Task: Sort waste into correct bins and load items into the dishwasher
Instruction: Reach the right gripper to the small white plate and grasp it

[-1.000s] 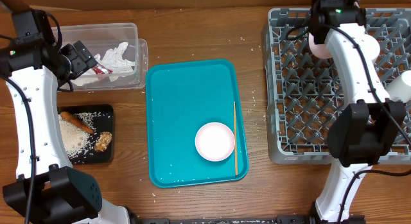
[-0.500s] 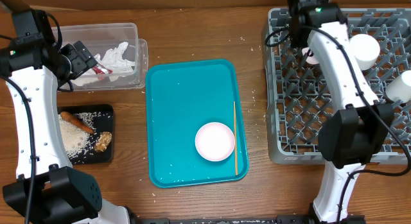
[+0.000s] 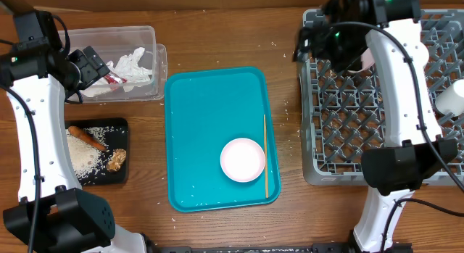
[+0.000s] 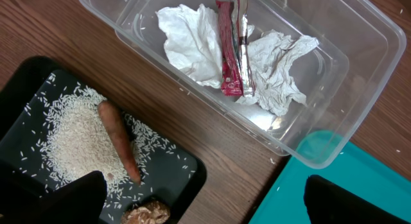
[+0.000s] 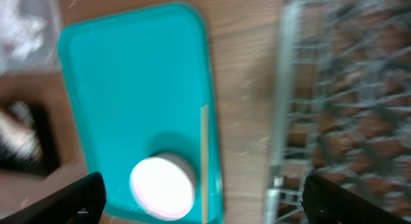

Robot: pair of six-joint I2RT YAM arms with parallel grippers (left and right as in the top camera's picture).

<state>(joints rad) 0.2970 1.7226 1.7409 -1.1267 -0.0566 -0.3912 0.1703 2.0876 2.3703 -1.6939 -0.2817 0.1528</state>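
I will move my right gripper back and down from the rack (image 3: pixel 341 130) and onto the bowl's rim (image 3: pixel 222 161) across from the chopstick, because the bowl is still on the teal tray.
The clear tub (image 3: pixel 119 35) holds a crumpled napkin (image 4: pixel 186 44) and a red wrapper (image 4: pixel 230 57). On the black tray (image 4: pixel 173 172) lie rice (image 4: pixel 77 131), a carrot piece (image 4: pixel 119 140) and a brown lump (image 4: pixel 146 214). My left gripper (image 3: pixel 85 64) hangs open and empty between tub and tray. A small white bowl (image 3: pixel 243 159) sits on the teal tray. My right gripper (image 3: pixel 319 39) is open and empty above the left edge of the grey rack (image 3: pixel 341 130). In the rack, a pinkish dish (image 3: pixel 367 59) shows behind the arm and a white cup (image 3: pixel 451 99) stands at the right.
The teal serving tray (image 3: pixel 210 122) lies mid-table with a wooden chopstick (image 3: pixel 265 155) along its right side beside the bowl. Loose rice grains dot the wood near the rack. The right wrist view is blurred by motion.
The right gripper has opened, and its wrist has swung left from over the rack's back toward the rack's left edge. The left arm has stayed put.
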